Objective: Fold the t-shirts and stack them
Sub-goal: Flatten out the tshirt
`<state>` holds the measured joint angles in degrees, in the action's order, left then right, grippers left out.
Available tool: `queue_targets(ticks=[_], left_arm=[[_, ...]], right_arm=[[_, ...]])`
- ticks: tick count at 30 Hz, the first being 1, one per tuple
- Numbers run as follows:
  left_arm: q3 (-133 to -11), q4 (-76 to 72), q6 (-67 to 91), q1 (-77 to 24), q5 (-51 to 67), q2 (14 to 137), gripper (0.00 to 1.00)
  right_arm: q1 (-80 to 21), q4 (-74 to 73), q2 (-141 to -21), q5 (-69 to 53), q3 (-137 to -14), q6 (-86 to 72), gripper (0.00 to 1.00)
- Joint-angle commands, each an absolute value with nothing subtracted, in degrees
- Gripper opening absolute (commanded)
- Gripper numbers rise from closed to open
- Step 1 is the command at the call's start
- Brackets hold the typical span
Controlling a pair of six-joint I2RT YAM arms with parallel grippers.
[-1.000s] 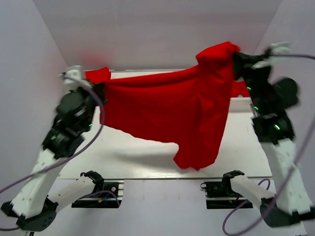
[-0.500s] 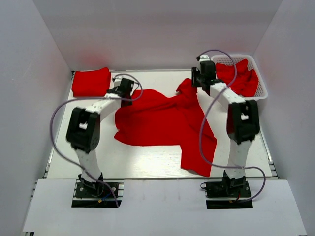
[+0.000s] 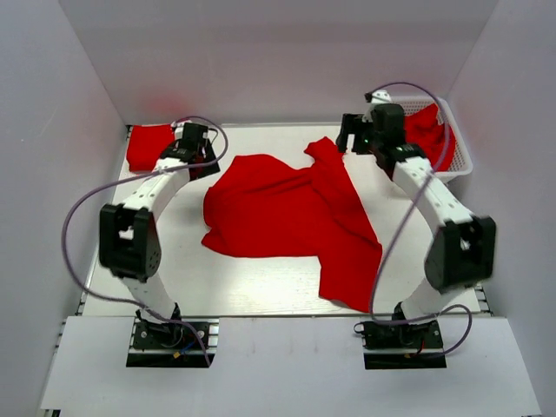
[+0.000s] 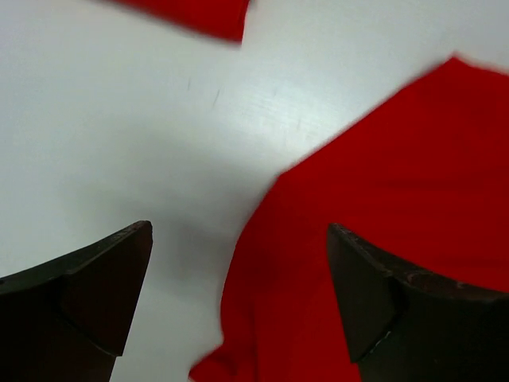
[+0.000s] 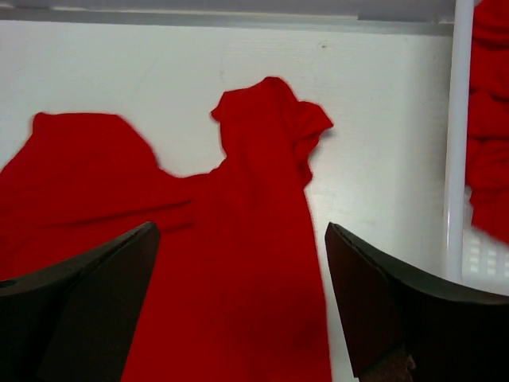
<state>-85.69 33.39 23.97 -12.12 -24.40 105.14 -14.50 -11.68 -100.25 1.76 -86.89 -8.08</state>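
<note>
The left gripper should next go back and down over the tip of the red t-shirt's small pointed near corner (image 3: 207, 242) (image 4: 207, 368) and close there, because that corner sticks out onto bare table.
One red t-shirt (image 3: 287, 217) lies spread on the white table, crumpled, with its lower right part reaching toward the near edge. My left gripper (image 3: 201, 161) hangs open over its back left edge (image 4: 398, 175), with nothing between its fingers (image 4: 238, 231). My right gripper (image 3: 352, 139) is open above the shirt's back right part (image 5: 238, 263), just short of a sleeve (image 5: 270, 119), also holding nothing (image 5: 242, 227). A folded red t-shirt (image 3: 148, 146) sits at the back left corner and shows as a red strip (image 4: 207, 16) in the left wrist view.
A white lattice basket (image 3: 458, 148) stands at the back right with more red shirts (image 3: 430, 130) inside; its rim (image 5: 457, 143) is just right of my right gripper. White walls close off the back and both sides.
Both grippers opened and let go of the shirt. It dropped from hanging stretched in the air to lying on the table. Both arms also came down.
</note>
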Motion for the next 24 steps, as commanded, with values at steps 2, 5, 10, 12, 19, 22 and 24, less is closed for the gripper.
queue_targets(ticks=[2,5,10,12,19,22,24], left_arm=[[-70.1,35.0,29.3,-12.2,-18.3,90.5,1.00],[-61.4,35.0,34.9,-12.2,-15.4,83.8,1.00],[-49.2,31.3,38.1,-12.2,-12.6,78.0,0.95],[-46.5,31.8,38.9,-12.2,-12.6,76.6,0.95],[-41.5,31.3,38.3,-13.3,-13.1,75.4,0.89],[-38.9,27.0,36.6,-13.3,-10.1,76.6,0.81],[-37.6,23.8,36.0,-13.3,-8.1,77.7,0.77]], right_arm=[[-14.5,-10.7,-83.9,-1.5,-72.0,-13.7,0.90],[-14.6,-12.5,-76.1,-1.4,-62.9,-16.5,0.90],[-14.6,-15.6,-64.3,-1.7,-50.5,-19.9,0.90],[-14.7,-18.2,-59.7,-1.8,-47.4,-20.3,0.90],[-14.4,-21.5,-52.1,-0.7,-41.4,-21.1,0.90],[-14.5,-21.4,-50.5,-0.8,-39.7,-21.7,0.90],[-14.3,-21.4,-50.3,-1.0,-38.8,-22.2,0.90]])
